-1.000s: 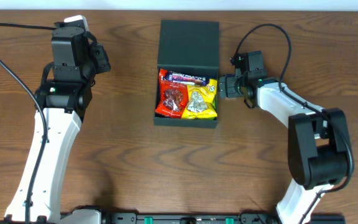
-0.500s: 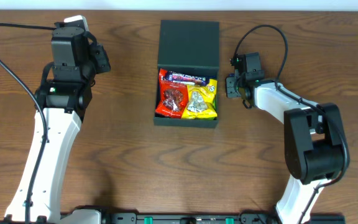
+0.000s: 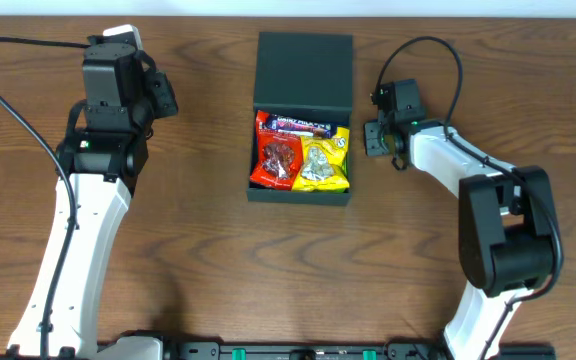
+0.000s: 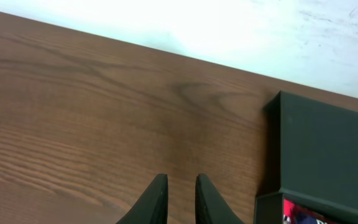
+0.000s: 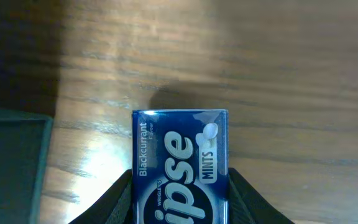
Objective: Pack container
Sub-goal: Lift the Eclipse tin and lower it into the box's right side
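Note:
I will next lift the mints tin with my right gripper over the side of the container point(image 3: 260, 160) beside it. Then I will lower the tin onto the yellow packet point(image 3: 325, 163).
The dark teal container point(image 3: 260, 160) stands mid-table with its lid point(image 3: 304, 65) open flat behind it. Inside lie a red packet point(image 3: 278, 160), a yellow packet point(image 3: 325, 163) and a dark bar point(image 3: 301, 124). My right gripper point(image 3: 368, 138) is just right of the box, low over the wood. In the right wrist view my right gripper point(image 5: 180, 202) is shut on a blue Eclipse mints tin point(image 5: 180, 158), with the container wall point(image 5: 11, 168) at left. My left gripper point(image 4: 181, 190) hovers over bare wood left of the lid point(image 4: 328, 143), its fingers nearly together and holding nothing.
The left arm point(image 3: 88, 200) stretches up the table's left side, its cable point(image 3: 8, 100) trailing beside it. A cable point(image 3: 438, 60) loops above the right arm point(image 3: 498, 230). A pale wall point(image 4: 229, 25) lies beyond the table's far edge.
My right jaws have closed from wide open onto the mints tin, and that gripper has barely moved. The left arm has not moved.

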`<state>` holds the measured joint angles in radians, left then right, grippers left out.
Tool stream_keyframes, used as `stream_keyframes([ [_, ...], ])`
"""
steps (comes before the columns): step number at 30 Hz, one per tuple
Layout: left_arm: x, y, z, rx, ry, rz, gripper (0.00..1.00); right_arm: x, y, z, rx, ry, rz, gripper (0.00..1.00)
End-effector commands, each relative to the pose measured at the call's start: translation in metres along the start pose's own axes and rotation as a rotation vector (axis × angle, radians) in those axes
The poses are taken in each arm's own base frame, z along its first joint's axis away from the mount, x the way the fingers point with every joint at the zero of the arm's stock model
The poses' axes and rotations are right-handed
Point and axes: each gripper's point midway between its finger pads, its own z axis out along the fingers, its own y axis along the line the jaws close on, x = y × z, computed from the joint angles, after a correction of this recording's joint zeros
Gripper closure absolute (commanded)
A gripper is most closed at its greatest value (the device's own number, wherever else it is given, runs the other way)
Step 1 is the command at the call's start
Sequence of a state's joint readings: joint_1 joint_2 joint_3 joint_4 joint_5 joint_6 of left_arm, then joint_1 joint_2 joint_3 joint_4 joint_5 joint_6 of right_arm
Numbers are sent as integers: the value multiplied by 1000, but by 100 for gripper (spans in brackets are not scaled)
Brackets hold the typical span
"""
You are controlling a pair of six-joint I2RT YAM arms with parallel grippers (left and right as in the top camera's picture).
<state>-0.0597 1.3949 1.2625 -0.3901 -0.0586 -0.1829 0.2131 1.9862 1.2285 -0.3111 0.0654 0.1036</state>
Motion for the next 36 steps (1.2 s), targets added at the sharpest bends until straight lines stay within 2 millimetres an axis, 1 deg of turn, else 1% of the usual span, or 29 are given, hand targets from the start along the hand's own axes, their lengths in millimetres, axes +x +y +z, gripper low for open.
stream_keyframes([
  [1,0,2,-2,1,-2,0,83,-61,5,-51,-16,-176,21,92],
  [4,0,2,-2,1,-2,0,83,-89,14,-87,-39,-275,16,98],
  [6,0,2,-2,1,-2,0,83,-101,23,-112,-60,-335,0,98],
  [7,0,2,-2,1,-2,0,83,-104,34,-124,-90,-359,-47,99],
  [9,0,2,-2,1,-2,0,83,-105,60,-142,-176,-386,-163,99],
  [11,0,2,-2,1,-2,0,83,-96,92,-155,-269,-391,-310,99],
  [12,0,2,-2,1,-1,0,83,-91,99,-155,-284,-378,-326,99],
  [14,0,2,-2,1,-1,0,83,-81,106,-152,-304,-339,-308,98],
  [15,0,2,-2,1,0,0,83,-77,108,-150,-313,-314,-271,99],
  [20,1,2,-2,-1,6,1,83,-50,114,-139,-343,-151,42,99],
  [23,2,2,-2,-1,6,0,83,-34,117,-135,-329,-78,123,99],
  [25,2,2,-2,-1,6,1,83,-23,111,-132,-253,-44,167,99],
  [27,2,2,-2,-1,7,1,83,-12,114,-131,-219,-19,164,99],
  [29,3,2,-2,-2,11,1,83,-5,122,-132,-213,-5,140,99],
  [30,3,2,-2,-3,12,2,83,-3,122,-132,-187,-7,144,99],
  [32,3,2,-2,-3,12,2,83,2,116,-132,-119,-7,178,99],
  [36,3,3,-2,-3,13,2,83,8,110,-130,-70,5,193,98],
])
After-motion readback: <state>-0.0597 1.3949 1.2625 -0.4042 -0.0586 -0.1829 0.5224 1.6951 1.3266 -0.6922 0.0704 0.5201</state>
